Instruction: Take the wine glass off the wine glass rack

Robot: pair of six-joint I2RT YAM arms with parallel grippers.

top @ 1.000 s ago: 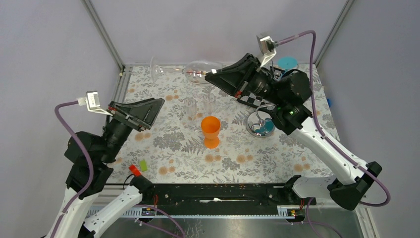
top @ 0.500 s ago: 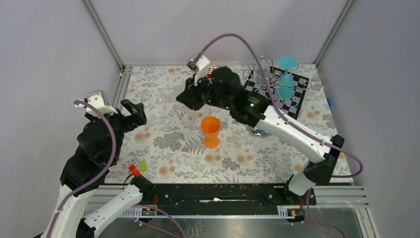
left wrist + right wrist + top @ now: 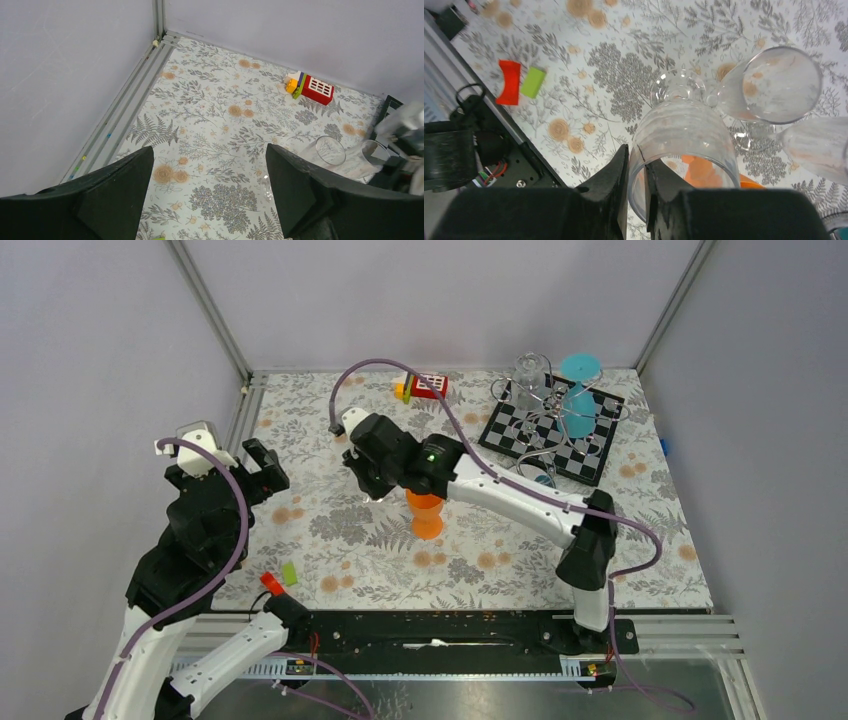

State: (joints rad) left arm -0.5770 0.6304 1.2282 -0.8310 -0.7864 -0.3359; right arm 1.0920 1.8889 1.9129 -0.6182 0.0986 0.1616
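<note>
The right gripper draws back and down to the bare tabletop beside the orange cup's foot next. It releases the rim of the still hanging glass there.
My right gripper (image 3: 637,151) is shut on the rim of a clear wine glass (image 3: 689,127), one finger inside the bowl and one outside. The glass hangs foot-down over the floral table, left of the orange cup (image 3: 427,512). From above, the right gripper (image 3: 366,472) hides the glass. The chrome wine glass rack (image 3: 548,412) stands at the back right on a checkered board (image 3: 590,455), with a teal glass (image 3: 580,390) and a clear one (image 3: 530,370) by it. My left gripper (image 3: 210,167) is open with nothing in it, over the left side of the table.
Two more clear glasses (image 3: 774,85) (image 3: 819,145) stand right beside the held one. A red toy-brick house (image 3: 428,385) sits at the back. Small red and green pieces (image 3: 521,82) lie near the front rail. The frame's post and rail border the left edge.
My right arm has come down from high over the back middle to the left-centre, carrying the wine glass. The left arm has drawn back a little, still open.
</note>
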